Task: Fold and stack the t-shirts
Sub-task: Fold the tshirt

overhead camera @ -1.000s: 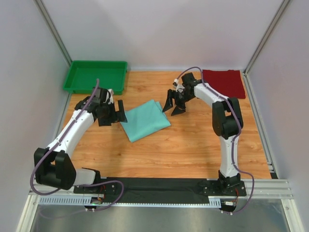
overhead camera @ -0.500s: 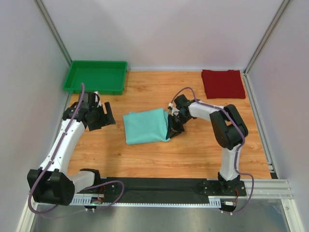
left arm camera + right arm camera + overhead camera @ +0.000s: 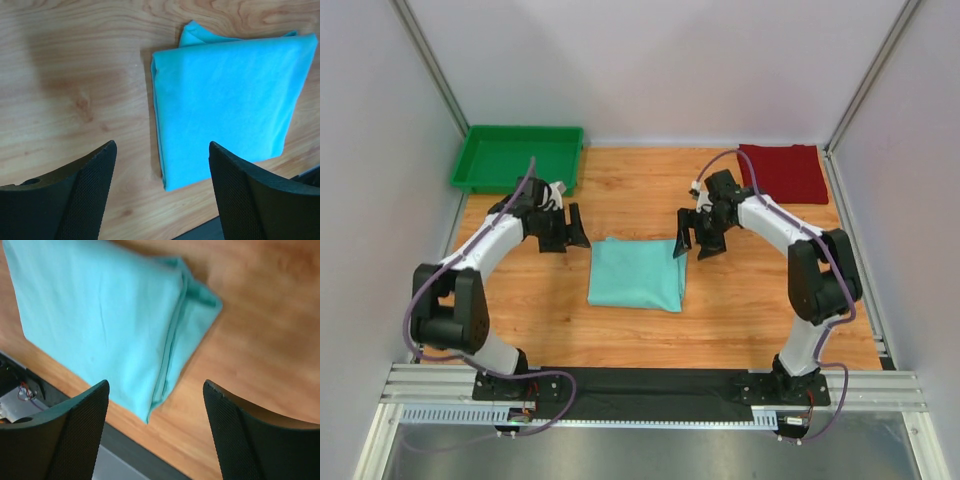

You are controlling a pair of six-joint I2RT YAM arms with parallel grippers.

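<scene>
I will next lower my right gripper and shift it onto the green shirt's closer far corner (image 3: 675, 244) (image 3: 176, 281), because that corner is below it and to its left in the top view.
The mint green t-shirt (image 3: 637, 274) lies folded into a flat rectangle on the wooden table, mid-front; it shows in the left wrist view (image 3: 225, 100) and the right wrist view (image 3: 105, 320). The dark red t-shirt (image 3: 782, 172) lies folded at the back right corner. My left gripper (image 3: 570, 232) is open and empty, hovering just left of the green shirt's far left corner. My right gripper (image 3: 695, 240) is open and empty, above the shirt's far right corner. Neither touches the cloth.
A bright green plastic tray (image 3: 518, 158) stands at the back left corner. A black strip (image 3: 650, 385) runs along the near table edge by the arm bases. Grey walls close in the left, back and right sides.
The green shirt now lies squarer and further right. The right gripper has let go of its right edge and lifted back. The left gripper moved right, toward the shirt.
</scene>
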